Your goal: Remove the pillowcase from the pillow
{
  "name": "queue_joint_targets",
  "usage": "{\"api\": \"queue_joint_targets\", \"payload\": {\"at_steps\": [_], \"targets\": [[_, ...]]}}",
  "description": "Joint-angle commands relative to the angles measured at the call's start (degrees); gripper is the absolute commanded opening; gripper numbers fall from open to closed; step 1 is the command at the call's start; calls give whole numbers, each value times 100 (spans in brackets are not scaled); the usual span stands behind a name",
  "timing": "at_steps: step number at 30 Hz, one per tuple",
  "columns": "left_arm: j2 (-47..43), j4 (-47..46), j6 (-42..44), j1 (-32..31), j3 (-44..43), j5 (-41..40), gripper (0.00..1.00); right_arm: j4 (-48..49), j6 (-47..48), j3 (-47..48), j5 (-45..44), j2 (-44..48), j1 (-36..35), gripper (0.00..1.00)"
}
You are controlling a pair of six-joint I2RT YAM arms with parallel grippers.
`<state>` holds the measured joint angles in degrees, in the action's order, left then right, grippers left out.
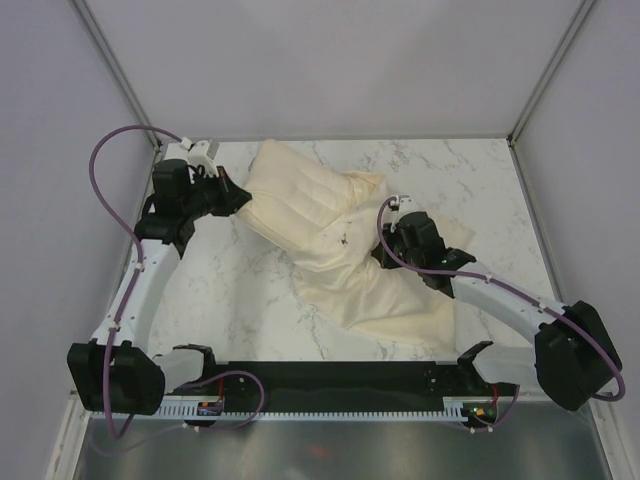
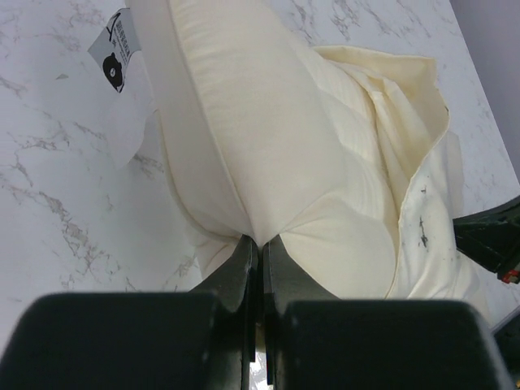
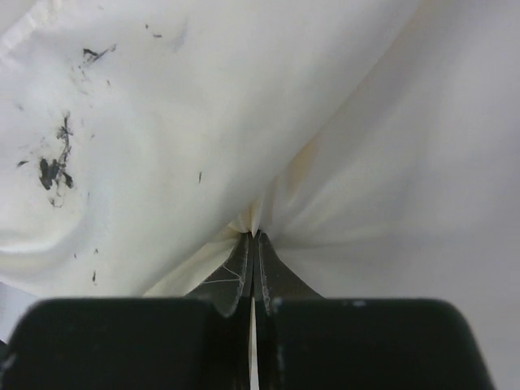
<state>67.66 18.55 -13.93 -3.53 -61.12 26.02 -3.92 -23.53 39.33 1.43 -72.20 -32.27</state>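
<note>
The left gripper pulls left in the top view next and releases the pillow, since the pillow's far end is still inside the pillowcase (image 1: 390, 300).
The padded cream pillow (image 1: 295, 195) lies at the back left, its far end still inside the limp cream pillowcase (image 1: 390, 300), which trails to the front right and bears a small dark mark. My left gripper (image 1: 244, 200) is shut on the pillow's bare left end; the left wrist view shows the pillow (image 2: 244, 122) pinched at the gripper (image 2: 262, 240), with the pillowcase's mouth (image 2: 422, 162) bunched further along. My right gripper (image 1: 381, 256) is shut on a pinch of pillowcase fabric (image 3: 162, 122), seen at the gripper (image 3: 253, 236) in the right wrist view.
The white marble table (image 1: 230, 290) has grey walls at the back and sides. A white label (image 2: 122, 65) hangs from the pillow's end. A black rail (image 1: 330, 375) runs along the near edge between the arm bases.
</note>
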Motion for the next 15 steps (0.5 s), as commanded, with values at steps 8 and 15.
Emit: {"api": "queue_joint_targets", "payload": {"at_steps": [8,15], "targets": [[-271,-422,-408,564,-119,-1072,2,-1575,683,997,-1681,953,229,0],[-209,-378,-444,625,-119,-1143,2,-1612,674,717,-1558,902,546,0]]}}
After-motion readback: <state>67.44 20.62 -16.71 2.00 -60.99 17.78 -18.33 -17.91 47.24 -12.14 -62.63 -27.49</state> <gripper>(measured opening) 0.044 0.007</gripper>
